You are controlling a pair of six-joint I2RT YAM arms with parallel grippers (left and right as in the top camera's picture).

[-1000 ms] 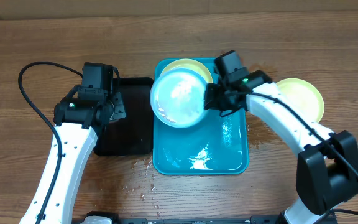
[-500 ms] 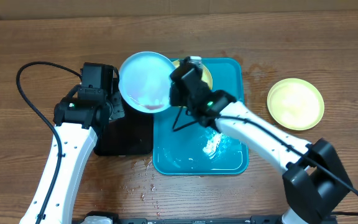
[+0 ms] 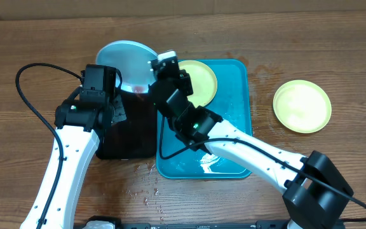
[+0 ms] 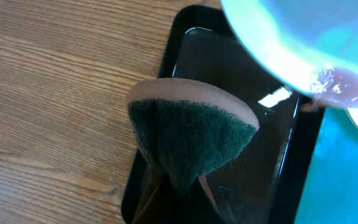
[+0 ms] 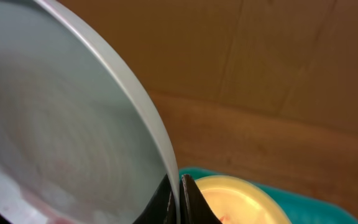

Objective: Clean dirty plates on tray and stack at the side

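Observation:
The right gripper needs to move across the teal tray next and down onto the yellow-green plate on the tabletop to release, since that plate is clear of both trays.
My right gripper [image 5: 179, 186] is shut on the rim of the pale blue-white plate [image 5: 61, 137]. It holds that plate [image 3: 124, 62] tilted over the far end of the black tray [image 3: 132, 137]. Red sauce [image 4: 337, 90] shows at the plate's lower edge. My left gripper [image 4: 179, 183] is shut on a green sponge [image 4: 191, 137] with a tan back, just below and left of the plate. A yellow-green plate [image 3: 201, 79] lies in the far part of the teal tray [image 3: 234, 137]. Another yellow-green plate [image 3: 302, 105] sits on the table to the right.
The right arm [image 3: 246, 149] stretches diagonally across the teal tray. Water drops [image 3: 146, 184] lie on the wooden table in front of the trays. The left arm's black cable [image 3: 27, 95] loops at the left.
The right arm has swung the pale plate leftward, from above the teal tray to over the black tray beside the sponge. The left arm has stayed put.

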